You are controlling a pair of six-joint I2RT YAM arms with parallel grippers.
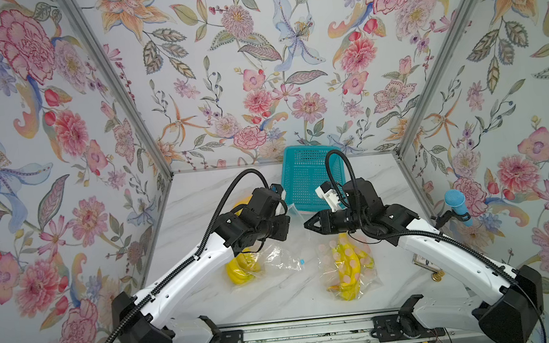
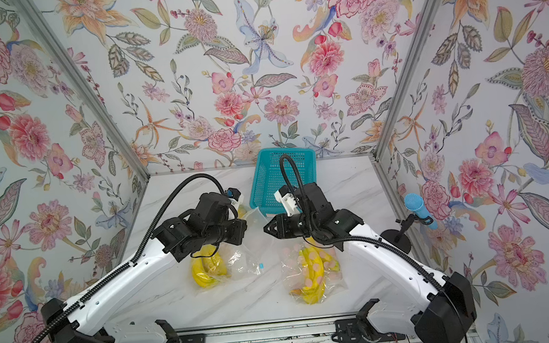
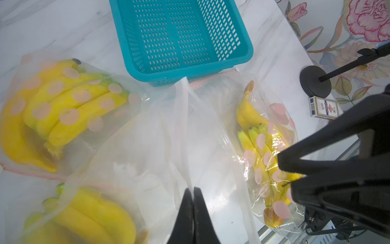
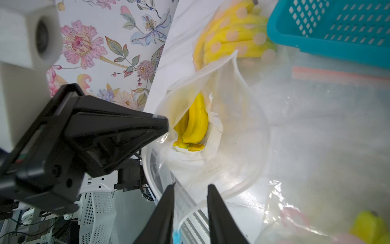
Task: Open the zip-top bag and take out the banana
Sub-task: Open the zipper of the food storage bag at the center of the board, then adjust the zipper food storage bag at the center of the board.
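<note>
Next, my left gripper stays nearly in place above the tabletop and spreads its fingers to release the rim of the bag's opening (image 3: 188,179), which already gapes wide.
A clear zip-top bag (image 1: 279,257) lies under my left arm with a yellow banana bunch (image 1: 241,268) inside. My left gripper (image 3: 193,189) is shut on the rim of the bag's mouth and holds it up. In the right wrist view the mouth gapes wide and the banana (image 4: 194,124) shows deep inside. My right gripper (image 4: 191,187) is open, with the opposite rim's film lying between its fingers and the blue slider (image 4: 176,235) close to them. In both top views the two grippers nearly meet, tip to tip, above the table's middle (image 1: 297,227) (image 2: 254,229).
Two pink-dotted bags of bananas lie nearby, one at the right (image 1: 347,268) and one behind my left arm (image 3: 63,101). A teal basket (image 1: 304,176) stands at the back. A blue microphone (image 1: 454,203) on a stand and a small card box (image 3: 324,108) sit at the right edge.
</note>
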